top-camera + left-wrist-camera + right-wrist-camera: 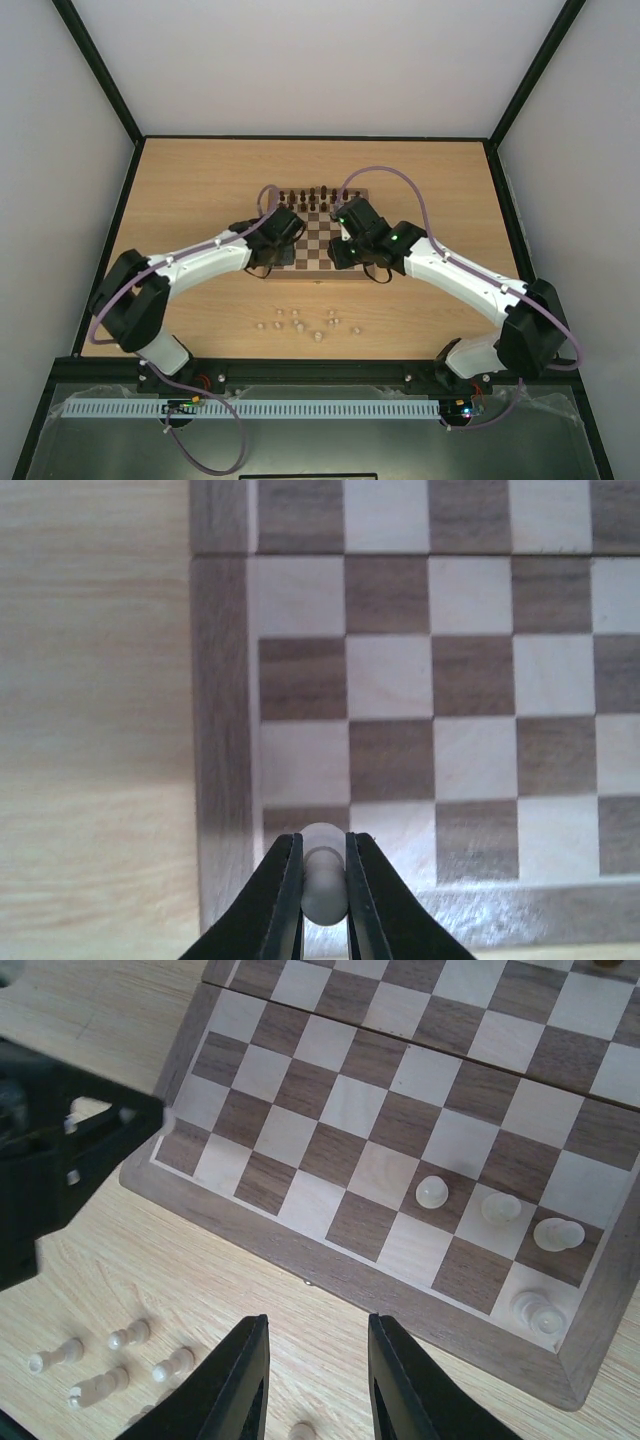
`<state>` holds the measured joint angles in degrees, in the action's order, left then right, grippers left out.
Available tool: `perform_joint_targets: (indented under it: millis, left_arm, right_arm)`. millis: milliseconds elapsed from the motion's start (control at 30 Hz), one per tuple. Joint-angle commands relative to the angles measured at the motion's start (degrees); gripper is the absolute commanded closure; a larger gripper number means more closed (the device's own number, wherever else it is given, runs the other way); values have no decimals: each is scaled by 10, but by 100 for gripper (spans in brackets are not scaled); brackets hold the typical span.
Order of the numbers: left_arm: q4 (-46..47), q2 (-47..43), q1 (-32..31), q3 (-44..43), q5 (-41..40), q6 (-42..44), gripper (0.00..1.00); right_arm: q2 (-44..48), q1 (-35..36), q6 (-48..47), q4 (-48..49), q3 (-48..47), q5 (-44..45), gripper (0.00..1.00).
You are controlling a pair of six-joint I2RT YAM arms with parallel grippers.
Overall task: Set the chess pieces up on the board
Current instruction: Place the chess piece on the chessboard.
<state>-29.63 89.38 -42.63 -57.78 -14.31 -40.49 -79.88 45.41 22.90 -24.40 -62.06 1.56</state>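
Note:
I should next lower the pale cream piece [323, 875] with my left gripper onto the empty light edge square beyond the dark corner one below and release it there.
The chessboard [322, 243] lies mid-table, with dark pieces along its far rows. My left gripper [324, 880] is shut on a pale cream chess piece [323, 875] and holds it over the board's near left corner square [305, 825]. In the top view the left gripper [268, 240] hovers at the board's left edge. My right gripper [318, 1380] is open and empty above the board's near part [330, 1250]. Several pale pieces [497, 1210] stand on the board's near right squares. More pale pieces [303, 323] lie loose on the table in front.
The table is light wood inside a black frame [310, 138]. Loose pale pieces [100, 1360] lie at the lower left of the right wrist view, one [303, 1430] showing between the right fingers. The left arm's black body [50, 1160] shows at that view's left edge.

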Motion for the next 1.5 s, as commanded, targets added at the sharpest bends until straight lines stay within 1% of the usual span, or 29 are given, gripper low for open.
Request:
perform_joint_targets:
  millis: [0,167,467,733,833,967,1233,1367,1467]
  left_arm:
    - [11,47,11,-50,12,51,91]
    - [10,85,19,-74,15,62,90]
    - [27,79,32,-38,20,58,90]
    - [32,77,41,-23,19,61,89]
    - [35,76,43,-23,21,61,87]
    - [35,80,44,-28,19,63,80]
    - [36,73,46,-29,15,64,73]
    - [28,44,45,-34,9,61,64]
    - [8,7,43,-44,-2,60,55]
  right_arm:
    - [20,2,-6,-19,3,11,72]
    - [21,2,-5,-19,6,9,72]
    - [17,1,-4,-16,7,2,72]
    - [12,1,-5,-15,7,-3,72]
    - [11,1,-5,-15,7,-3,72]
    - [10,1,-6,-14,7,-4,72]
    - [11,1,-6,-13,10,-8,72]
    - [17,1,-4,-11,17,-8,72]
    - [20,1,-4,-9,20,-15,72]
